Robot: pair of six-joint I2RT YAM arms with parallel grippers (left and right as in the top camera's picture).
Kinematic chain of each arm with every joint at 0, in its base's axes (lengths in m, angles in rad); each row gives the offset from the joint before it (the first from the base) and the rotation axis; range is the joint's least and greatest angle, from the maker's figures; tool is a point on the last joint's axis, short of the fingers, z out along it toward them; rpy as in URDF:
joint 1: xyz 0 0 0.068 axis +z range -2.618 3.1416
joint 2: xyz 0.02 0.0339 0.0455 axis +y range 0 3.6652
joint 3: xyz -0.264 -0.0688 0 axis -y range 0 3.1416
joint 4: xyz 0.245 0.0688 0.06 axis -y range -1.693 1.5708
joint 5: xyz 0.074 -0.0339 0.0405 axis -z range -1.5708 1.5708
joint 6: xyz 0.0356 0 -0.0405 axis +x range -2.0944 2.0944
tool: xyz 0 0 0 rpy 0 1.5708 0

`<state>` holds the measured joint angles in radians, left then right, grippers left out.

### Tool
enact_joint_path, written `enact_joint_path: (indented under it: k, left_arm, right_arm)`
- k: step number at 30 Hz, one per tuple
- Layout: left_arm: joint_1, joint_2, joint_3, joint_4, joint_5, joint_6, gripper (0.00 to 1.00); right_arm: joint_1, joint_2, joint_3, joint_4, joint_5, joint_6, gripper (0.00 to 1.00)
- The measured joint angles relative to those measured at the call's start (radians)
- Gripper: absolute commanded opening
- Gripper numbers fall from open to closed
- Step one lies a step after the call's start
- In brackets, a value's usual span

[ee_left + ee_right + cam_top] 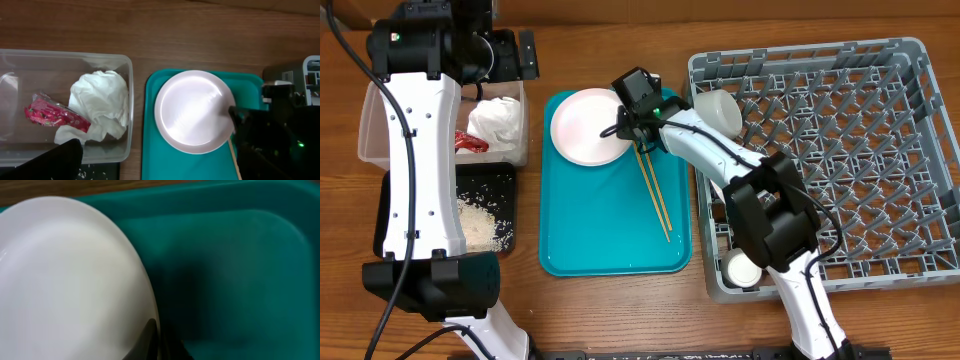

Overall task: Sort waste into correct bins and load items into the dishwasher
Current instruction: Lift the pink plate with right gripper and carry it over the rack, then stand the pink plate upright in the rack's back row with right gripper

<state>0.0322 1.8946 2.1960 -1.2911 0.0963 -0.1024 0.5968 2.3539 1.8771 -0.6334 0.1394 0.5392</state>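
My right gripper will move up, to the right in the overhead view, then down with a tilt, and let go of the plate (pixel 588 125) in the far rack slots, which are empty.
A pale pink plate (pixel 588 125) (pixel 192 110) (pixel 65 280) lies at the far end of the teal serving tray (pixel 610 235). My right gripper (pixel 625 128) (pixel 157 342) is shut on its right rim, one finger over the rim and one under it. Two chopsticks (pixel 655 195) lie on the tray beside the plate. My left gripper (pixel 510 55) hangs open above the clear tub (pixel 368 135) with nothing between its fingers; both dark fingers (pixel 55 160) show in its wrist view. In the tub lie the white napkin (pixel 100 107) and the red wrapper (pixel 50 115).
The black tray (pixel 505 175) with loose rice (pixel 480 220) sits in front of the tub. The grey dish rack (pixel 840 150) stands at the right, holding a white cup (pixel 718 112) at its far-left corner and a round white dish (pixel 740 268) at its front left.
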Motion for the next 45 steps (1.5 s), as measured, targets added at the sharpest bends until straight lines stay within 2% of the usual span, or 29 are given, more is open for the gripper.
enact_joint_path:
  k: [6,13,16,19,23,30,36,37,40,43,45]
  left_arm:
    - [0.000,0.000,0.000,0.000,0.000,0.000,1.00]
    - [0.000,0.000,0.000,0.000,0.000,0.000,1.00]
    - [0.000,0.000,0.000,0.000,0.000,0.000,1.00]
    - [0.000,0.000,0.000,0.000,0.000,0.000,1.00]
    - [0.000,0.000,0.000,0.000,0.000,0.000,1.00]
    - [0.000,0.000,0.000,0.000,0.000,0.000,0.99]
    - [0.000,0.000,0.000,0.000,0.000,0.000,1.00]
    - [0.000,0.000,0.000,0.000,0.000,0.000,1.00]
    - [0.000,0.000,0.000,0.000,0.000,0.000,1.00]
    - [0.000,0.000,0.000,0.000,0.000,0.000,1.00]
    - [0.000,0.000,0.000,0.000,0.000,0.000,1.00]
  right_arm:
    - [-0.004,-0.193,0.061,-0.219,0.218,-0.073,0.04]
    - [-0.079,-0.569,0.131,-0.465,0.665,-0.096,0.04]
    - [-0.158,-0.637,0.145,-0.563,0.816,-0.156,0.04]
    - [-0.204,-0.625,0.120,-0.582,0.866,-0.232,0.04]
    - [-0.249,-0.583,-0.016,-0.517,0.925,-0.337,0.04]
    - [-0.269,-0.555,-0.272,-0.249,0.969,-0.519,0.04]
    - [-0.269,-0.555,-0.408,-0.061,0.945,-0.642,0.04]
    - [-0.269,-0.555,-0.422,-0.043,0.935,-0.653,0.14]
    - [-0.269,-0.555,-0.444,-0.023,0.898,-0.679,0.57]
    - [-0.269,-0.555,-0.446,-0.007,0.876,-0.653,0.77]
    - [-0.269,-0.556,-0.445,-0.005,0.867,-0.616,0.85]
